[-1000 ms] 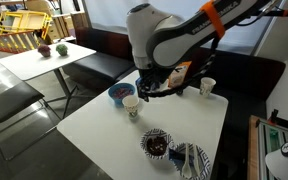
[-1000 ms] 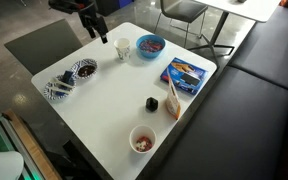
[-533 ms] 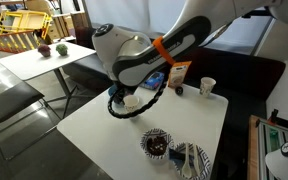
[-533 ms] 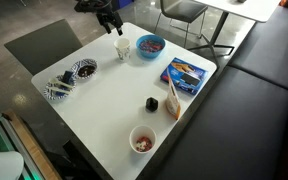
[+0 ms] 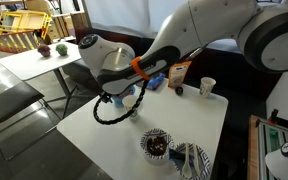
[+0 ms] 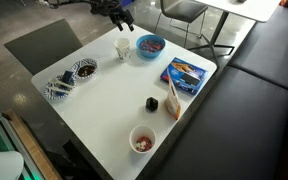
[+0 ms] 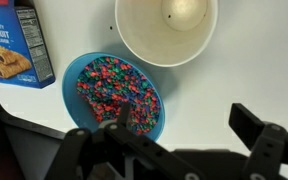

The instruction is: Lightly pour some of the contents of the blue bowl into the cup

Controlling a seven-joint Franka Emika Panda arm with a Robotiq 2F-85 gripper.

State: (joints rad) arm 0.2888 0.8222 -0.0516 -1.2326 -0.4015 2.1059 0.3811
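I should next lower my open gripper toward the blue bowl so that my fingers go on both sides of its near rim (image 6: 140, 38) (image 7: 161, 121).
The blue bowl (image 7: 119, 92) lies below the camera, full of the contents (image 7: 114, 85), small multicoloured bits, mostly reddish. Just past it stands the cream cup (image 7: 167, 28), upright and empty inside. My gripper (image 7: 189, 125) hangs open above them with nothing between its fingers. One fingertip (image 7: 125, 118) shows over the bowl's near side, and the opposite one over bare table. In an exterior view the gripper (image 6: 123, 19) hovers over the cup (image 6: 123, 47), with the blue bowl (image 6: 150, 44) beside it. My arm (image 5: 119, 65) partly hides bowl and cup in an exterior view.
A blue snack box (image 6: 185, 74) lies beside the bowl. On the white table (image 6: 114, 115) are also a small dark object (image 6: 152, 104), a white cup with reddish filling (image 6: 142, 140), a patterned bowl (image 6: 82, 70) and a patterned dish (image 6: 60, 88). A black cable loop (image 5: 112, 108) hangs from the arm.
The arm has swung across the table's corner, carrying the open gripper from beside the cup to above the cup and blue bowl. Nothing on the table has moved.
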